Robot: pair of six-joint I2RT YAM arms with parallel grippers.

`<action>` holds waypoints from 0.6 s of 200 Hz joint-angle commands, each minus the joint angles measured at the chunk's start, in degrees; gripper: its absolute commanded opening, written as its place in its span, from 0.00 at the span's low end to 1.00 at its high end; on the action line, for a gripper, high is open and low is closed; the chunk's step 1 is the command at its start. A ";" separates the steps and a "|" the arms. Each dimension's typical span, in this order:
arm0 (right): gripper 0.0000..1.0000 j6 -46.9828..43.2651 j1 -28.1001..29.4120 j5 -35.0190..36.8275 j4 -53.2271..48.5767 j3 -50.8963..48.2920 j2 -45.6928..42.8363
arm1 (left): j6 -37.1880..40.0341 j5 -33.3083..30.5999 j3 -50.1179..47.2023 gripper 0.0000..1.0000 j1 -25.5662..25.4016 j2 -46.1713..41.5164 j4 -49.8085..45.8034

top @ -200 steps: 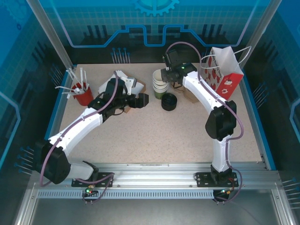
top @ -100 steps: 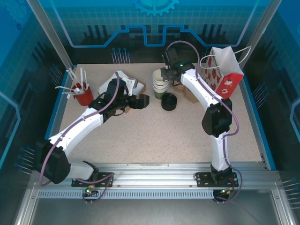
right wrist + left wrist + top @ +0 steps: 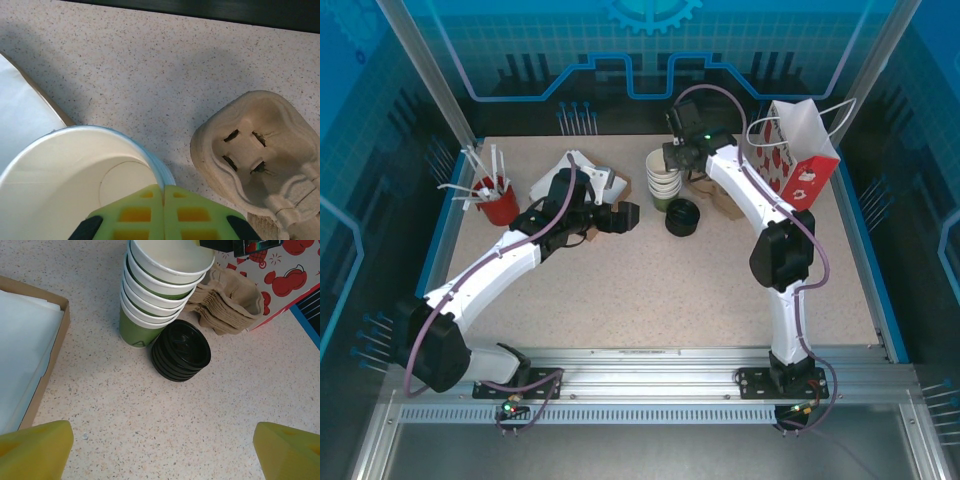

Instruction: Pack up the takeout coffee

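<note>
My right gripper is at the stack and will next lift off it, move back and go down to release the cup, because bare tabletop with room for the cup (image 3: 637, 281) is below and back.
The takeout coffee is out of view. A stack of lidless green cups (image 3: 662, 186) (image 3: 160, 290) stands at the back middle of the table, beside a stack of black lids (image 3: 681, 217) (image 3: 181, 351). My right gripper (image 3: 674, 165) (image 3: 164, 191) is shut on the right rim of the top cup (image 3: 75, 175), one finger inside and one outside. My left gripper (image 3: 626, 216) (image 3: 165, 452) hovers open left of the stacks, above bare table, with nothing between its yellow fingers (image 3: 35, 450).
A red-and-white gift bag (image 3: 800, 150) (image 3: 285, 270) stands at the back right. Brown pulp cup carriers (image 3: 720, 202) (image 3: 227, 300) (image 3: 255, 145) lie between bag and cups. A cardboard box of white paper (image 3: 590, 178) (image 3: 25, 340) and a red straw holder (image 3: 496, 202) sit at the back left.
My right gripper has closed onto the top cup's rim. The right elbow has swung slightly left. The left arm has barely moved.
</note>
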 commanded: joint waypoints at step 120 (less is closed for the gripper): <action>0.05 1.91 -1.79 -8.18 -2.30 10.54 -11.08 | -4.98 -5.84 -6.85 0.96 0.73 -4.14 4.67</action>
